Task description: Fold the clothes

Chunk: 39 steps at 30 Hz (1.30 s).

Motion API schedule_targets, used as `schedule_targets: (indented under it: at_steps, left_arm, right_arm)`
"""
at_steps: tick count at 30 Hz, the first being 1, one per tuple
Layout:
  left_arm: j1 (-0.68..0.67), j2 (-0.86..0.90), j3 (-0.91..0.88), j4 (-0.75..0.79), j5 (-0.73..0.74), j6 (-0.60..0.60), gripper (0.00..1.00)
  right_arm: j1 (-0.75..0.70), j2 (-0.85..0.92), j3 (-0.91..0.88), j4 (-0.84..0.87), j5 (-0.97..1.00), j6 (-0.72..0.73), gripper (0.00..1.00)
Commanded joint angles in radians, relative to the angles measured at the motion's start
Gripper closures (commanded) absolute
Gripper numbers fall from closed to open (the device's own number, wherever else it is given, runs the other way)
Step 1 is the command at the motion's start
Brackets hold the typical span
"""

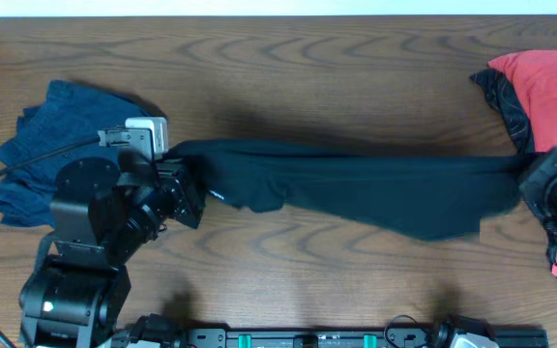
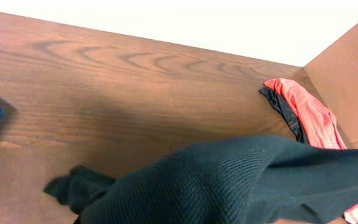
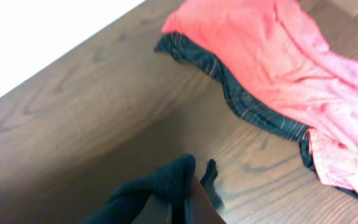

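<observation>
My left gripper lowers toward the right in the overhead view next and releases the shirt's end, since the bare tabletop lies below it on that side.
The black shirt (image 1: 356, 188) hangs stretched in a long band above the table between my two grippers. My left gripper (image 1: 184, 176) is shut on its left end; in the left wrist view the black knit (image 2: 229, 186) fills the bottom and hides the fingers. My right gripper (image 1: 532, 174) is shut on its right end; in the right wrist view a bunched fold of black fabric (image 3: 166, 183) sits pinched at the fingers (image 3: 188, 202). A small white mark (image 1: 218, 193) shows near the left end.
A navy garment (image 1: 56, 135) lies at the back left beside the left arm. A red garment (image 1: 549, 82) over a dark plaid one (image 1: 506, 97) lies at the back right, also in the right wrist view (image 3: 272, 56). A cardboard wall (image 2: 347, 81) stands at the right.
</observation>
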Motion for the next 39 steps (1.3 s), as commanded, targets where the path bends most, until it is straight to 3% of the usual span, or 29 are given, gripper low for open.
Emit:
schedule_targets:
  at_steps: [1,7,17,23,30,31,32,34,39]
  left_arm:
    - [0.007,0.028,0.026,-0.011,0.002,-0.014,0.94]
    - [0.007,0.185,0.001,-0.067,0.001,-0.013,0.94]
    - [0.007,0.634,-0.004,-0.093,0.002,-0.014,0.94]
    - [0.006,0.859,-0.004,0.063,0.002,-0.014,0.94]
    - [0.006,0.909,-0.004,0.303,0.129,-0.014,0.93]
    - [0.006,0.909,-0.004,0.317,0.143,-0.014,0.85]
    - [0.006,0.909,-0.004,0.322,0.161,-0.014,0.68]
    - [0.006,0.909,-0.004,0.310,0.182,-0.014,0.53]
    - [0.006,0.909,-0.004,0.252,0.185,-0.014,0.42]
  right_arm:
    - [-0.014,0.006,0.016,-0.005,0.013,-0.029,0.99]
    - [-0.014,0.097,0.016,-0.047,0.018,-0.029,0.99]
    - [-0.014,0.333,0.010,-0.094,0.089,-0.028,0.99]
    - [-0.014,0.446,-0.030,-0.074,0.090,-0.027,0.99]
    - [-0.014,0.516,-0.035,-0.057,0.097,-0.027,0.99]
    - [-0.013,0.520,-0.035,-0.055,0.097,-0.026,0.99]
    - [-0.014,0.521,-0.035,-0.053,0.097,-0.020,0.99]
    - [-0.014,0.521,-0.035,-0.051,0.097,-0.020,0.99]
    - [-0.014,0.521,-0.035,-0.048,0.097,-0.021,0.99]
